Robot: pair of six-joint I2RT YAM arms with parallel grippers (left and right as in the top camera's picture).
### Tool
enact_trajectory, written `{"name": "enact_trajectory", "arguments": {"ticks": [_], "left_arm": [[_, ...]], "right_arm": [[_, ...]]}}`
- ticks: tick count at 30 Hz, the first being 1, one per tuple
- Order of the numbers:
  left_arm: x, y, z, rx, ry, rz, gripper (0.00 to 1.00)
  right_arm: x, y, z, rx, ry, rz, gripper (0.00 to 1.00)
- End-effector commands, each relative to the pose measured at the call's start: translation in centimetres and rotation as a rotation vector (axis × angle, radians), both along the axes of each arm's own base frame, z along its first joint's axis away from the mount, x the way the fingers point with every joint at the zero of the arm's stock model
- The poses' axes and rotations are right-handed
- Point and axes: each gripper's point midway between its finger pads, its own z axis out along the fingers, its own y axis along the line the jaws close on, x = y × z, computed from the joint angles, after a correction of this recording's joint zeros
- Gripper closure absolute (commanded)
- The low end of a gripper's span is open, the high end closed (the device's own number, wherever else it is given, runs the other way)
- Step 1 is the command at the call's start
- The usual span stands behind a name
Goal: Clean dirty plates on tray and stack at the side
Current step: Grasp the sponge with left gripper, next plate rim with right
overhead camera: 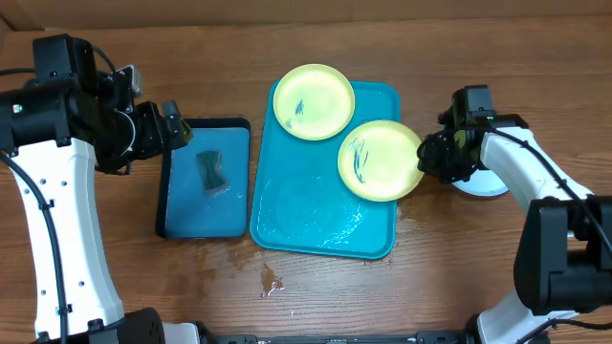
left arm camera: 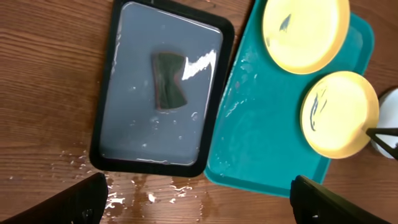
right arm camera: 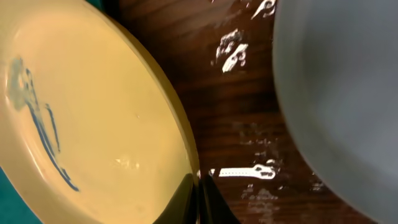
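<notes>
The left gripper moves down into the smaller blue tray onto the sponge's narrow middle (overhead camera: 211, 173) (left arm camera: 169, 81) next, since the plate in my right gripper shows a dark smear.
The turquoise tray (overhead camera: 316, 225) lies mid-table, wet. One lime-yellow plate (overhead camera: 314, 101) with a dark smear rests on its far end. A second smeared lime-yellow plate (overhead camera: 380, 160) overhangs the tray's right rim. My right gripper (overhead camera: 427, 158) is shut on that plate's right edge, seen close in the right wrist view (right arm camera: 198, 186). The pale blue plate (overhead camera: 483, 184) lies on the wood right of the tray, partly under my right arm, and fills the right of the right wrist view (right arm camera: 342, 93). My left gripper (left arm camera: 199, 202) is open and empty, above the wood near the small tray.
A smaller black-rimmed blue tray (overhead camera: 174, 186) with a dark sponge (overhead camera: 212, 172) lies left of the turquoise tray. Water spots lie on the wood in front of both trays (overhead camera: 272, 282) and between the two right plates (right arm camera: 242, 46).
</notes>
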Motion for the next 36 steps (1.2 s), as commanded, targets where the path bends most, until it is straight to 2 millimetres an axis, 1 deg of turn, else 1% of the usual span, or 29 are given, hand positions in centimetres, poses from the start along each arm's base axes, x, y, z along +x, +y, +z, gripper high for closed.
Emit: {"name": "enact_trajectory", "arguments": {"ticks": [1,4,6,9,13,16,17,18,19,22,25,27,30,33,34,35,36], "left_arm": [[-0.3,0.0,-0.3,0.047,0.006,-0.03,0.06],[-0.3,-0.2,-0.8,0.046,0.017,-0.039,0.06],[-0.3,-0.3,-1.2,0.047,0.026,-0.043,0.07],[-0.4,-0.3,-2.0,0.058,0.048,-0.042,0.07],[-0.5,-0.3,-4.0,0.049,0.086,-0.029,0.07],[-0.3,-0.3,-6.4,0.038,0.112,-0.006,0.09],[-0.2,-0.4,-7.4,0.035,0.12,-0.004,0.09],[-0.1,-0.6,-8.3,0.033,0.126,-0.005,0.1],[-0.1,-0.9,-9.4,0.03,0.137,-0.004,0.1],[0.0,-1.7,-12.8,0.03,0.173,-0.003,0.13],[-0.2,-1.0,-16.6,0.126,0.24,0.066,0.16],[-0.1,-0.6,-18.8,0.171,0.271,0.102,0.22],[1.3,-1.1,-22.0,0.169,0.276,0.111,0.4],[2.5,-1.3,-24.0,0.163,0.279,0.118,0.51],[2.8,-1.5,-24.7,0.159,0.281,0.114,0.56],[3.0,-1.6,-25.4,0.156,0.286,0.113,0.59],[3.1,-1.7,-26.0,0.156,0.291,0.11,0.63]], "right_arm": [[1.1,2.0,4.4,0.038,-0.113,0.045,0.96],[0.3,4.0,6.0,0.044,-0.145,0.104,0.96],[-0.5,5.7,6.2,0.047,-0.142,0.154,0.96],[-1.8,8.3,5.5,0.027,-0.124,0.227,0.96],[-3.0,9.7,3.5,-0.066,-0.072,0.16,0.96],[-3.6,10.8,2.1,-0.081,-0.032,0.151,0.96],[-3.8,11.0,1.6,-0.086,-0.017,0.148,0.94],[-3.8,11.0,1.2,-0.092,-0.006,0.135,0.85],[-3.8,11.0,0.9,-0.095,0.001,0.123,0.79],[-3.3,10.8,1.3,-0.085,-0.016,0.103,0.78],[-2.8,10.9,2.7,-0.07,-0.056,0.11,0.79],[-2.6,11.0,4.1,-0.062,-0.1,0.143,0.79],[-2.9,10.9,6.0,-0.053,-0.143,0.162,0.78],[-3.3,10.7,6.7,-0.051,-0.146,0.164,0.78],[-3.5,10.6,6.7,-0.054,-0.139,0.164,0.78],[-3.7,10.6,6.7,-0.056,-0.131,0.165,0.78],[-3.9,10.5,6.6,-0.056,-0.121,0.166,0.78]]}}
